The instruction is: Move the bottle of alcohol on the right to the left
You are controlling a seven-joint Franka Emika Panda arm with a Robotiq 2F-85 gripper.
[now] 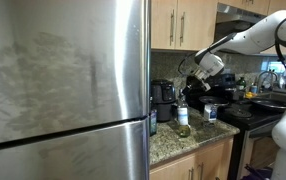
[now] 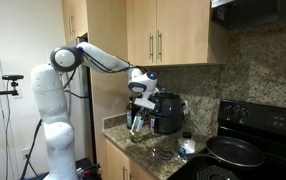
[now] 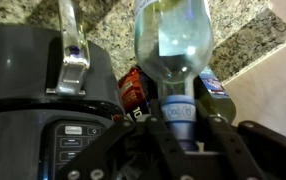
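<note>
My gripper will next carry the bottle's neck toward the fridge to the spot on the counter by the other bottle, stand the bottle there and let go.
The bottle of alcohol [image 3: 171, 40] is a slim glass bottle with a narrow neck and a pale blue-and-white band on the neck. In the wrist view it fills the top centre, and my gripper [image 3: 179, 128] is shut on its neck, one finger on each side. In both exterior views it looks pale and hangs upright under the gripper [image 1: 195, 82] [image 2: 137, 98]: the bottle [image 1: 182, 116] [image 2: 135, 121] is beside the black appliance. I cannot tell whether its base touches the granite counter [image 1: 173, 146].
The black countertop appliance [image 1: 163, 92] [image 2: 167, 112] [image 3: 43, 125] stands right beside the bottle. A red-labelled container [image 3: 133, 88] sits behind it. A short pale bottle [image 1: 211, 112] [image 2: 187, 146] stands near the stove [image 2: 235, 152]. The steel fridge [image 1: 63, 90] borders the counter, with cabinets above.
</note>
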